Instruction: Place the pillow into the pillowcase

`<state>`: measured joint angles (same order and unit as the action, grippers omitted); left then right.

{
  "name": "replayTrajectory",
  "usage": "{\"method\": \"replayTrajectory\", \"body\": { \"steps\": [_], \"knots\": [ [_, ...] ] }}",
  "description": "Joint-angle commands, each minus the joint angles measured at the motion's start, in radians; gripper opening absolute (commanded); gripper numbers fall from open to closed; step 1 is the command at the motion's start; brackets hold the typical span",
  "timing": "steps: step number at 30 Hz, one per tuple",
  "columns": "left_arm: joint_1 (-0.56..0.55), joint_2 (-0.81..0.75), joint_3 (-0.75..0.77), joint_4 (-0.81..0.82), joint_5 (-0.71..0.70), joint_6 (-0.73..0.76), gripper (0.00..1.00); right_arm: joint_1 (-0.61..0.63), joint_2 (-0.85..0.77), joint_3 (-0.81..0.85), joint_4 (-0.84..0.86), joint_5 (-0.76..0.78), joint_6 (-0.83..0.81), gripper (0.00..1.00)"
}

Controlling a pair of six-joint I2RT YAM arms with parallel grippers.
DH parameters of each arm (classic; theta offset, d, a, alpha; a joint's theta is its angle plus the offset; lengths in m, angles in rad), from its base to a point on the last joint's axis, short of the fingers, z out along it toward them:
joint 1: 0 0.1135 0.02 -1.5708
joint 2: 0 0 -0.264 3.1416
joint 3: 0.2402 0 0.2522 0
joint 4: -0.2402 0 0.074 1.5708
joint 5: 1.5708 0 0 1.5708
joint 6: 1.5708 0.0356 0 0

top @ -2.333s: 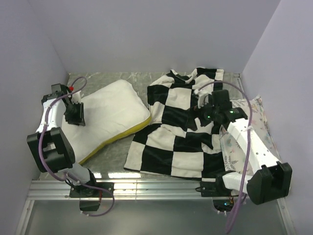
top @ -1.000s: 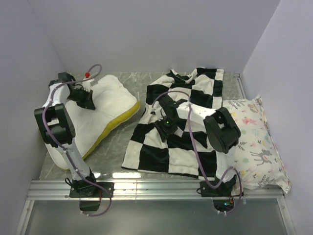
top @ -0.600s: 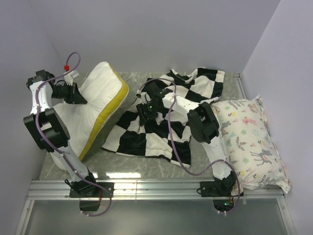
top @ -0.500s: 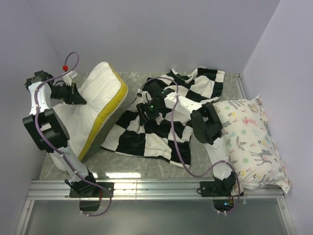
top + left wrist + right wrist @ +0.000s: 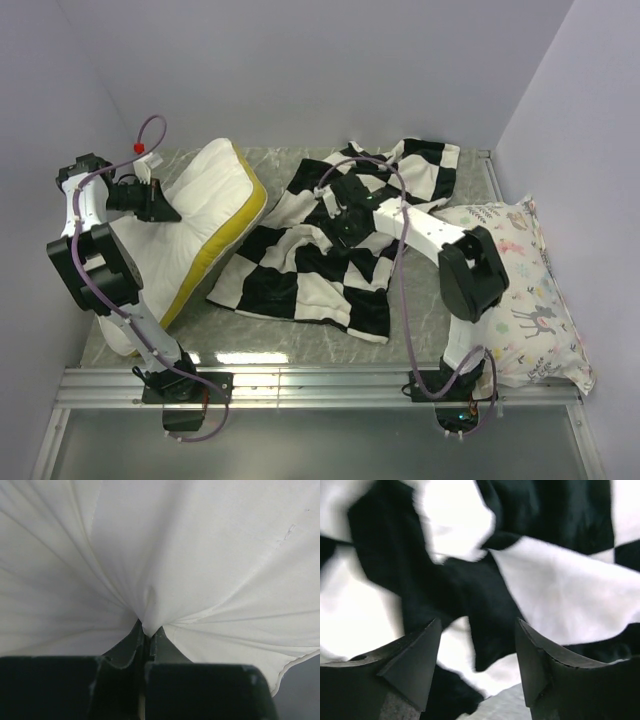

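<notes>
The pillow is still outside the pillowcase. My left gripper will next move toward the pillowcase (image 5: 330, 260), bring the pillow over the pillowcase's edge by the pillow's white fabric and let it go.
The white pillow (image 5: 200, 215) with its yellow band (image 5: 222, 245) stands tilted up at the left of the table. My left gripper (image 5: 155, 205) is shut on a pinch of its white fabric (image 5: 147, 625) at its left side. The black and white checkered pillowcase (image 5: 330, 260) lies crumpled in the middle. My right gripper (image 5: 345, 222) hangs open just above the pillowcase (image 5: 480, 580), with nothing between its fingers.
A white pillow printed with deer and plants (image 5: 520, 290) lies at the right against the wall. Walls close in the left, back and right. A metal rail (image 5: 320, 385) runs along the near edge by the arm bases.
My right gripper has let go of the pillowcase and moved right over it. The pillowcase had been dragged left toward the pillow. My left gripper lifted the pillow's left side up.
</notes>
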<state>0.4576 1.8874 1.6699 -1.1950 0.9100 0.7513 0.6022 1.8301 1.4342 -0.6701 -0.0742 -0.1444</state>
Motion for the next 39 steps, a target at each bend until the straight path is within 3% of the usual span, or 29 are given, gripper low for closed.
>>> {"method": "replayTrajectory", "body": {
  "steps": [1,5,10,12,17,26,36,39],
  "knots": [
    [0.019,-0.082,0.002,0.003,-0.017,0.063,0.00,-0.008,0.096,-0.027,-0.078,0.106,-0.078,0.65],
    [0.019,-0.096,-0.015,-0.017,-0.040,0.102,0.00,-0.019,0.083,-0.089,-0.120,0.113,-0.115,0.58],
    [0.018,-0.117,-0.035,-0.032,-0.051,0.143,0.00,-0.050,-0.049,-0.173,-0.218,0.091,-0.164,0.45],
    [0.018,-0.122,-0.038,-0.034,-0.057,0.149,0.00,-0.051,-0.098,-0.167,-0.268,0.065,-0.176,0.46],
    [0.016,-0.125,-0.050,-0.028,-0.057,0.164,0.00,-0.054,-0.111,-0.057,-0.244,-0.051,-0.124,0.67],
    [0.016,-0.117,-0.027,-0.097,0.006,0.166,0.00,-0.027,0.066,0.146,-0.122,-0.176,-0.027,0.68],
    [0.018,-0.102,0.002,-0.121,0.044,0.149,0.00,0.045,0.208,0.209,-0.043,-0.125,-0.011,0.70],
    [0.018,-0.108,-0.005,-0.120,0.033,0.163,0.00,0.047,0.241,0.206,-0.022,-0.040,-0.001,0.63]
  ]
}}
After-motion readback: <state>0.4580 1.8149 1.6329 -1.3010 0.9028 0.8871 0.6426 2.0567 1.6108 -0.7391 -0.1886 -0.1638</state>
